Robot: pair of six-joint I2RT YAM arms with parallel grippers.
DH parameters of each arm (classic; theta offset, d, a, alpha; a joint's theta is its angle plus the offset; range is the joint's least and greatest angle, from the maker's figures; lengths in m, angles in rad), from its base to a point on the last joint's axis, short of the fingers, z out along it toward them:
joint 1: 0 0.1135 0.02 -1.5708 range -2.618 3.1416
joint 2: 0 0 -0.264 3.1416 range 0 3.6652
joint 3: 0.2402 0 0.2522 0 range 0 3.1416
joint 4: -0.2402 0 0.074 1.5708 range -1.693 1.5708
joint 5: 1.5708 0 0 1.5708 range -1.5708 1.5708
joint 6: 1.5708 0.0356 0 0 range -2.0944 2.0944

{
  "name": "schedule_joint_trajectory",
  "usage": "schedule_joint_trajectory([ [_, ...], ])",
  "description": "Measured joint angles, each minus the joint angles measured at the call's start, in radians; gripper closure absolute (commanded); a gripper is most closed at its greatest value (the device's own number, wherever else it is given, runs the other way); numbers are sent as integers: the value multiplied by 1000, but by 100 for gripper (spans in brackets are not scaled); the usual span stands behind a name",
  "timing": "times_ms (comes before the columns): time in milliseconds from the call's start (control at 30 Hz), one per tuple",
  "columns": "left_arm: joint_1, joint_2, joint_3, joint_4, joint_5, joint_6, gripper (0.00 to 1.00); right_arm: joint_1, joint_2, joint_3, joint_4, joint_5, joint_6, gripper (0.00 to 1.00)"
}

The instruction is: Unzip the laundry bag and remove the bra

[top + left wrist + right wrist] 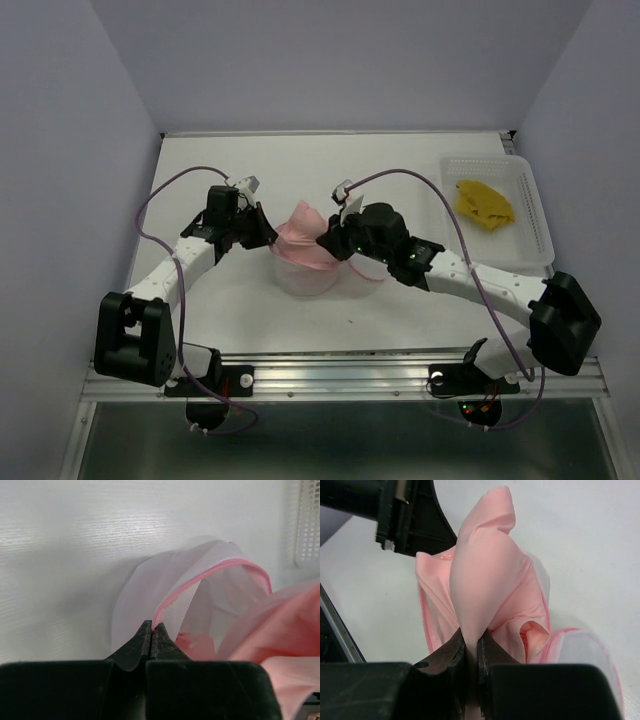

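My right gripper lifts the bra's lower part clear next, then swings over the tray and lowers beside the yellow cloth. This is because that part of the bra is still inside the bag (303,275).
The laundry bag (303,275) is a white mesh pouch with pink zipper trim in the middle of the table, its mouth open. My left gripper (268,232) is shut on the bag's pink zipper edge (200,577); its closed tip (152,629) pinches the trim. The pink bra (305,235) sticks up out of the bag. My right gripper (327,243) is shut on a fold of the bra (480,580), pinched at the tip (471,642). The bag's rim (580,640) shows at the lower right of the right wrist view.
A white plastic basket (530,205) at the back right holds a yellow cloth (485,203). The left arm's gripper body (405,515) sits close to the left of the bra. The basket's corner (307,525) shows in the left wrist view.
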Motion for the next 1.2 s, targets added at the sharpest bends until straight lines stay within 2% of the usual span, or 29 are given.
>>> schedule_joint_trajectory([
  [267,0,13,0,-9,-11,0,100,-7,-149,0,-5,37,-12,99],
  [467,0,20,0,-10,-10,0,100,-7,-230,24,8,145,-7,99],
  [667,0,21,0,-11,-9,0,100,-15,-267,84,8,376,-34,99],
  [833,0,21,0,-11,-8,1,100,-77,-298,145,-14,617,-64,99],
  [1033,0,23,0,-11,1,1,100,-233,-372,148,-79,902,-79,99],
  [1200,0,22,0,-11,6,1,100,-423,-435,121,-118,1094,-95,99],
])
